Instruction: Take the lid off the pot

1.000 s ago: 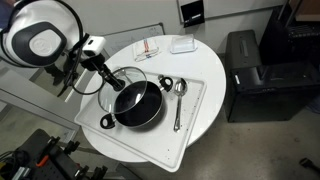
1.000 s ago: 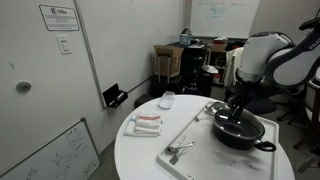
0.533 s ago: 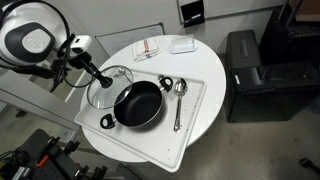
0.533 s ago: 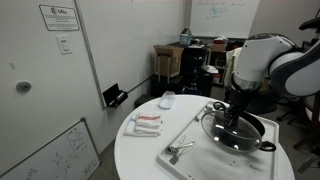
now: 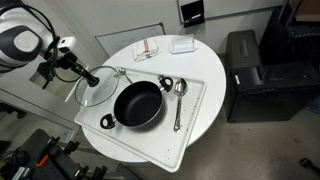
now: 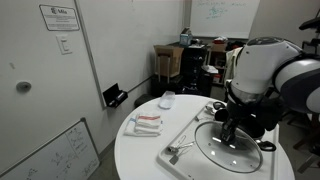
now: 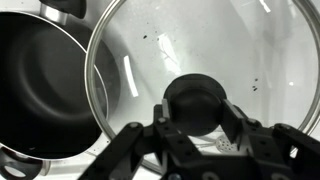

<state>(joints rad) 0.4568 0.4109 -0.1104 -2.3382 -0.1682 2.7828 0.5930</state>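
Observation:
My gripper lowers the hanging lid onto that part of the bare tray beside the pot next and releases its dark knob there, since the pot leaves it open.
The black pot (image 5: 138,104) sits uncovered on the white tray (image 5: 190,125), with its loop handles at opposite sides. It also shows at the left of the wrist view (image 7: 45,85). The glass lid (image 5: 98,87) is lifted off and held to the side of the pot, over the tray's edge. In an exterior view the lid (image 6: 232,148) hangs low in front of the pot. My gripper (image 7: 196,108) is shut on the lid's dark knob (image 7: 196,102). The lid's glass (image 7: 220,45) fills the wrist view.
Two metal spoons (image 5: 178,100) lie on the tray beside the pot. A folded cloth with red stripes (image 5: 148,48) and a small white dish (image 5: 182,44) rest at the back of the round white table (image 5: 215,70). A black cabinet (image 5: 255,75) stands nearby.
My gripper has carried the lid sideways off the pot and clear of its rim. The pot now stands fully uncovered.

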